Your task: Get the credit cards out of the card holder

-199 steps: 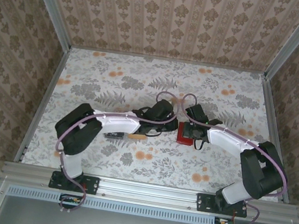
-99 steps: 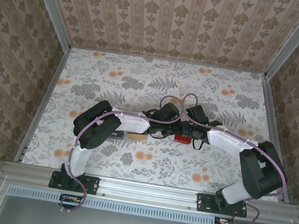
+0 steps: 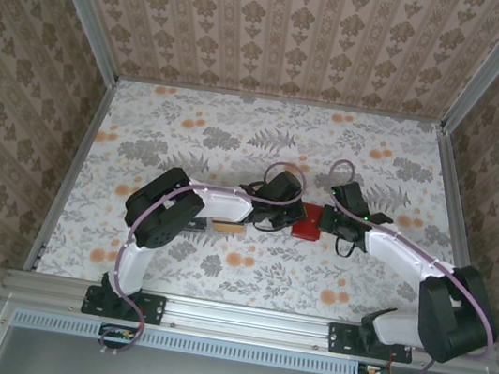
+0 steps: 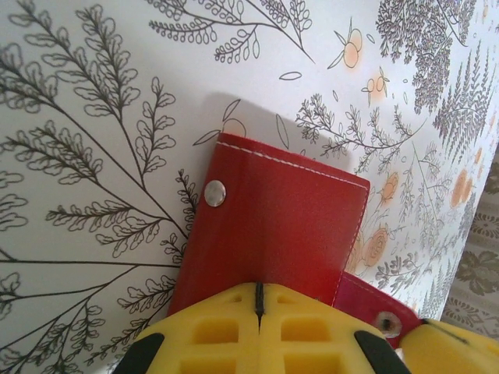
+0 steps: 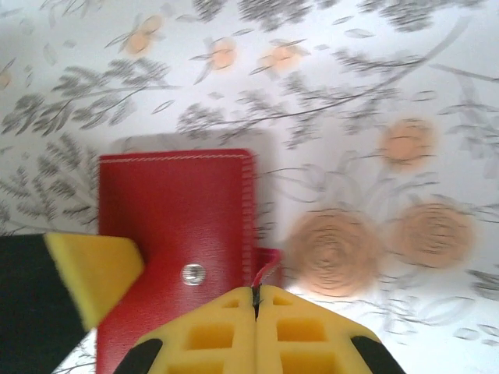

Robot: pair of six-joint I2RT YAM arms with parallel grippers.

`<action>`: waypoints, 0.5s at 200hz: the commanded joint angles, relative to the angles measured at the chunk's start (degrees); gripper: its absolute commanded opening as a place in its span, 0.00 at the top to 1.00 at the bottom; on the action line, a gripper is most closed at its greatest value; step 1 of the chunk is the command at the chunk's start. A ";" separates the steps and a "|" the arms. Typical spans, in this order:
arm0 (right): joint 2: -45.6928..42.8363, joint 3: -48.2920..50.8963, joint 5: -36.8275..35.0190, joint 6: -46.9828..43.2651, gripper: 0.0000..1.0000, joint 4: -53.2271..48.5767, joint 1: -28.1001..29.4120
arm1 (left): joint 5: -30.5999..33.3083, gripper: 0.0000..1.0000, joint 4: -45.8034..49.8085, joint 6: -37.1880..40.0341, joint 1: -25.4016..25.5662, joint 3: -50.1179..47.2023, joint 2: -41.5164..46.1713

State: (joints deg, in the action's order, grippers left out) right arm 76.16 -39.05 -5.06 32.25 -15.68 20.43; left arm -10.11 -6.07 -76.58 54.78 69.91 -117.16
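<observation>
The right gripper rises next and moves to the clear tabletop beside it, away from the holder [image 3: 306,224]. This opens the shut cover, and then it releases the strap.
The red card holder [image 3: 306,224] lies flat at mid-table, its snap stud [image 4: 214,193] facing up. My left gripper [image 4: 259,300] is shut, its yellow fingertips resting on the holder's near end [image 4: 273,226]. My right gripper [image 5: 256,296] is shut on the holder's thin red flap [image 5: 267,273], beside the main body [image 5: 175,206]; the left gripper's yellow finger [image 5: 93,276] sits on the holder's left side. A dark grey credit card [image 3: 192,226] and a tan card [image 3: 229,228] lie on the table under the left arm. Any cards inside the holder are hidden.
The floral table cover [image 3: 266,142] is bounded by aluminium rails and patterned walls [image 3: 284,31] on three sides. Both forearms cross the middle of the table and meet at the holder.
The left arm reached right onto the card holder a second ago. Since then the right arm has swung its elbow out to the right, its gripper pulling slightly right of the holder.
</observation>
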 commanded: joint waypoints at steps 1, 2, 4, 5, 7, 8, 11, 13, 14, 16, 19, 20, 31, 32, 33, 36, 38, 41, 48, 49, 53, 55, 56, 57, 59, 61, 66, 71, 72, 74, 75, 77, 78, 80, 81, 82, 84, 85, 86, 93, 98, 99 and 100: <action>-3.12 1.89 2.59 1.20 1.00 -2.64 -2.60 | 1.88 1.00 10.08 -0.62 0.38 -1.24 -4.83; -3.25 1.97 2.73 1.17 1.00 -2.66 -2.68 | 1.77 1.00 10.05 -0.52 0.40 -1.21 -4.83; -3.46 2.09 2.98 1.11 1.00 -2.59 -2.76 | 1.70 1.00 10.03 -0.20 0.34 -1.05 -4.76; -3.65 2.16 3.10 1.09 1.00 -2.55 -2.80 | 1.64 1.00 10.07 -0.04 0.38 -0.90 -4.75; -3.83 2.21 3.36 1.00 1.00 -2.52 -2.90 | 1.51 1.00 10.05 0.29 0.27 -0.67 -4.74; -3.96 2.26 3.42 0.99 1.00 -2.56 -2.92 | 1.50 1.00 10.04 0.47 0.34 -0.57 -4.70; -4.36 2.30 3.71 0.96 1.00 -2.58 -2.94 | 1.32 1.00 10.07 0.97 0.33 -0.26 -4.47; -4.62 2.35 3.84 0.88 1.00 -2.64 -2.98 | 1.28 1.00 10.05 1.34 0.28 -0.07 -4.34; -4.75 2.37 3.97 0.84 1.00 -2.66 -3.00 | 1.25 1.00 10.08 1.56 0.30 0.08 -4.28; -4.98 2.33 4.11 0.81 1.00 -2.72 -3.02 | 1.19 1.00 9.97 1.99 0.27 0.30 -4.16; -5.48 2.29 4.45 0.75 1.00 -2.85 -3.02 | 1.15 1.00 10.03 2.61 0.25 0.58 -3.80; -5.57 2.26 4.53 0.73 1.00 -2.90 -3.07 | 1.15 1.00 10.07 2.85 0.29 0.75 -3.65; -7.43 1.99 5.40 0.67 1.00 -3.25 -3.08 | 1.44 1.00 11.17 5.26 0.22 1.91 -1.88; -7.56 1.93 5.45 0.64 1.00 -3.32 -3.05 | 1.51 1.00 11.34 5.50 0.14 2.03 -1.69; -7.76 1.90 5.47 0.63 1.00 -3.40 -3.04 | 1.59 1.00 11.52 5.75 0.14 2.10 -1.50; -8.26 1.69 5.60 0.69 1.00 -3.65 -3.08 | 1.85 0.99 12.10 6.34 0.05 2.54 -0.85; -8.60 1.52 5.70 0.70 1.00 -3.90 -3.04 | 2.02 0.97 12.54 6.81 0.06 2.76 -0.41; -9.07 1.23 5.80 0.77 1.00 -4.18 -3.04 | 2.21 0.93 13.08 7.54 -0.09 3.07 0.33; -10.04 0.56 6.40 0.79 1.00 -4.77 -3.08 | 2.82 0.80 14.39 8.96 -0.36 3.60 1.96; -10.18 0.47 6.52 0.79 1.00 -4.82 -3.05 | 2.90 0.77 14.54 9.28 -0.37 3.63 2.26; -10.62 0.00 6.88 0.80 1.00 -5.11 -3.09 | 3.11 0.66 14.98 10.43 -0.64 3.72 3.35; -10.84 -0.22 7.18 0.80 1.00 -5.18 -3.11 | 3.33 0.61 15.24 10.93 -0.75 3.80 3.88; -10.94 -0.36 7.31 0.84 1.00 -5.30 -3.06 | 3.42 0.59 15.40 11.10 -0.79 3.82 4.14; -11.07 -0.48 7.46 0.86 1.00 -5.31 -3.04 | 3.56 0.58 15.57 11.32 -0.80 3.87 4.40; -11.22 -0.67 7.77 0.92 1.00 -5.41 -3.05 | 3.81 0.54 15.91 11.70 -0.99 3.91 4.91; -11.32 -0.99 7.96 0.96 1.00 -5.54 -3.03 | 4.07 0.51 16.22 12.13 -1.06 3.92 5.52; -11.55 -1.70 8.66 1.12 1.00 -5.79 -3.06 | 4.72 0.47 16.97 13.08 -1.33 4.00 6.96; -11.69 -2.41 9.31 1.32 1.00 -5.97 -3.00 | 5.45 0.45 17.80 14.04 -1.63 4.09 8.35; -11.71 -2.60 9.43 1.37 1.00 -6.04 -2.97 | 5.58 0.45 18.00 14.19 -1.67 4.09 8.62; -11.73 -2.89 9.71 1.47 1.00 -6.10 -2.94 | 5.86 0.44 18.39 14.44 -1.80 4.09 9.21; -11.69 -3.02 9.80 1.48 1.00 -6.11 -2.90 | 6.01 0.44 18.60 14.57 -1.88 4.09 9.49; -11.66 -3.35 10.05 1.56 1.00 -6.18 -2.90 | 6.23 0.44 18.95 14.91 -2.07 4.14 9.78; -11.65 -3.47 10.19 1.62 1.00 -6.19 -2.92 | 6.37 0.44 19.10 15.11 -2.11 4.12 10.17; -11.65 -3.77 10.43 1.62 1.00 -6.27 -2.80 | 6.62 0.44 19.34 15.40 -2.26 4.14 10.83; -11.61 -3.89 10.56 1.69 1.00 -6.28 -2.78 | 6.70 0.44 19.52 15.62 -2.33 4.16 11.00; -11.58 -4.04 10.71 1.73 1.00 -6.33 -2.77 | 6.86 0.44 19.78 15.73 -2.37 4.22 11.35; -11.52 -4.31 10.93 1.75 1.00 -6.30 -2.70 | 7.06 0.44 20.11 16.06 -2.52 4.13 11.87; -11.50 -4.43 11.07 1.76 1.00 -6.34 -2.64 | 7.18 0.44 20.29 16.13 -2.55 4.11 12.09; -11.44 -4.58 11.19 1.76 1.00 -6.36 -2.61 | 7.28 0.44 20.47 16.29 -2.65 4.10 12.38; -11.09 -5.72 12.05 1.76 1.00 -6.44 -2.30 | 8.03 0.44 21.60 17.20 -3.07 4.09 14.16; -10.74 -6.52 12.34 1.85 1.00 -6.69 -1.96 | 8.46 0.44 22.45 17.69 -3.50 4.01 15.24; -10.71 -6.63 12.39 1.89 1.00 -6.75 -1.88 | 8.54 0.45 22.60 17.73 -3.57 4.01 15.49; -10.65 -6.82 12.46 1.92 1.00 -6.79 -1.84 | 8.62 0.45 22.77 17.84 -3.60 4.01 15.75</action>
State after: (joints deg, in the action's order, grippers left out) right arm 65.63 -41.32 3.53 33.12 -20.43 17.69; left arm -6.09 8.91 -64.86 53.04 73.23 -108.18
